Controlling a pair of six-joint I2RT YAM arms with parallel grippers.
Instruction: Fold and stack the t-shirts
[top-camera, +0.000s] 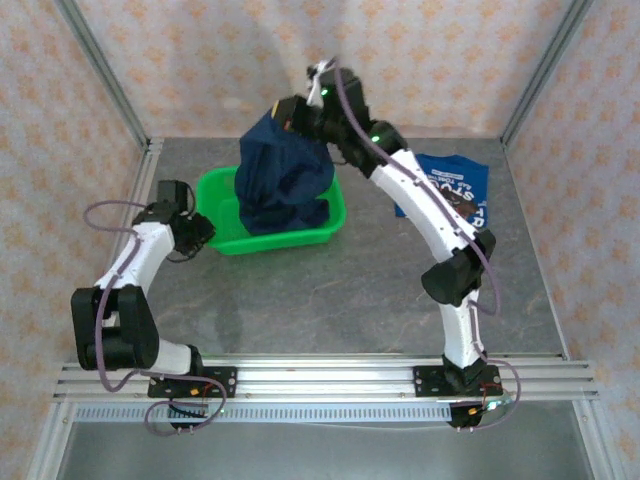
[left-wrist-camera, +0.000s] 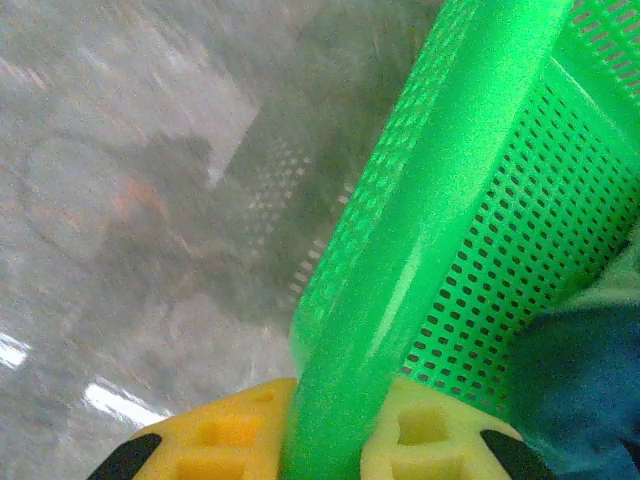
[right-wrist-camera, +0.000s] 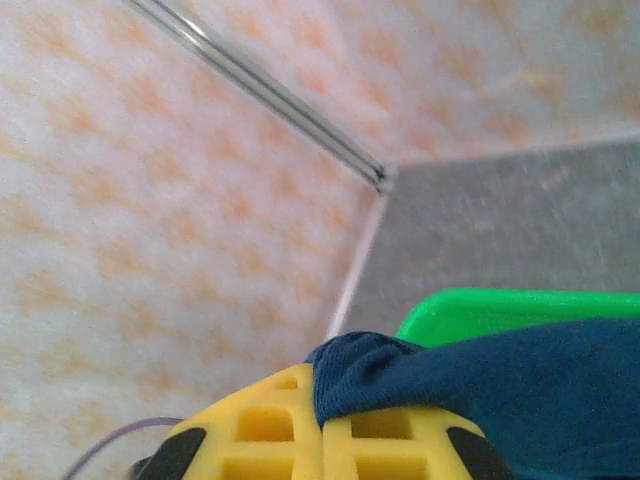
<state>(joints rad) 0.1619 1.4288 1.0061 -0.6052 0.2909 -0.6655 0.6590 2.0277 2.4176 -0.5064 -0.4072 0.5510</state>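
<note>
The basket fills tabletop beneath the t-shirt, so my left gripper will next swing it by its nearer side toward the table's far corner and release it.
The dark navy t-shirt hangs bunched from my right gripper, its lower part still inside the green mesh basket. In the right wrist view the yellow pads of the right gripper are shut on a fold of navy cloth. My left gripper is at the basket's left rim. Its pads are clamped on the green rim, with navy cloth showing inside the basket. The brighter blue t-shirt with white lettering lies flat at the back right.
The basket sits at the back centre-left of the grey table. Patterned walls and metal frame posts enclose the back and sides. The right arm's elbow stands over the table's right half.
</note>
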